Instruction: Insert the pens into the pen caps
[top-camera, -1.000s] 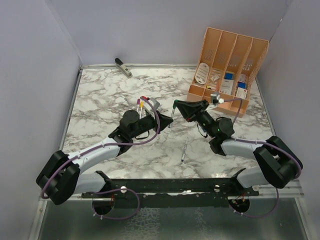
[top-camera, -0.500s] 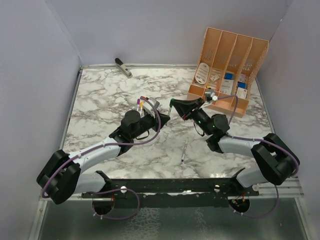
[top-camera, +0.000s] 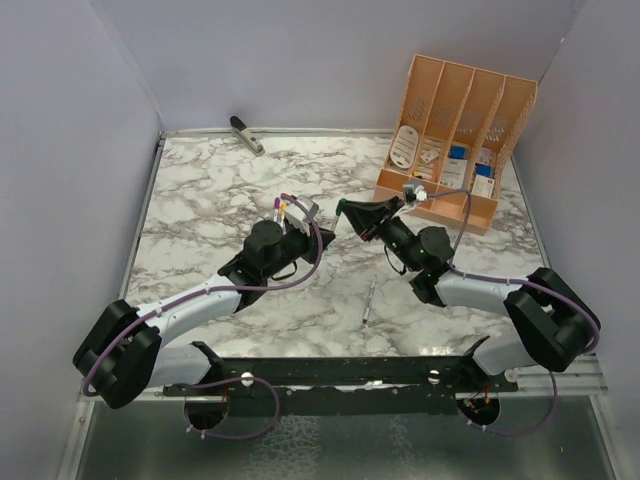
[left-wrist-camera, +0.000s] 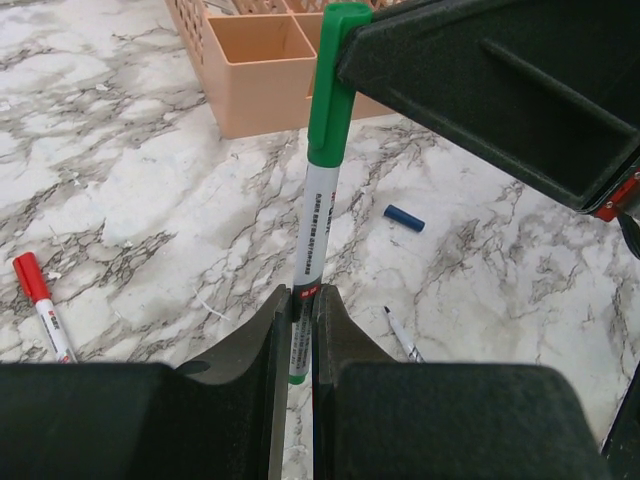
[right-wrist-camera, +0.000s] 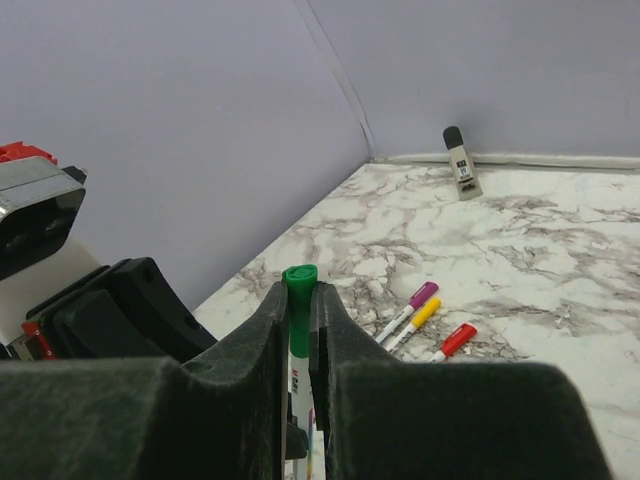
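Observation:
I will next lower my left gripper, tilt the pen flat and let it go on the bare marble (left-wrist-camera: 145, 308) beside the red-capped pen, which is below my gripper, because the green cap (left-wrist-camera: 329, 70) is on.
My left gripper (left-wrist-camera: 302, 300) is shut on the lower barrel of a silver-grey pen (left-wrist-camera: 315, 215). The pen stands nearly upright above the table. Its green cap (left-wrist-camera: 329, 70) sits on its upper end. My right gripper (right-wrist-camera: 300, 292) is shut on this green cap (right-wrist-camera: 299, 285). In the top view both grippers, left (top-camera: 325, 238) and right (top-camera: 345, 210), meet at mid-table. An uncapped pen (top-camera: 368, 300) and a blue cap (left-wrist-camera: 404, 218) lie on the marble. Capped purple (right-wrist-camera: 410, 306), yellow (right-wrist-camera: 418, 320) and red (right-wrist-camera: 451, 341) pens lie together.
An orange desk organizer (top-camera: 450, 140) stands at the back right, close behind my right gripper. A grey tube with a black cap (top-camera: 246, 134) lies at the back wall. The red-capped pen also shows in the left wrist view (left-wrist-camera: 40, 305).
My right arm has shifted a little to the left and farther away with the green cap. My left gripper has hardly moved and keeps hold of the pen.

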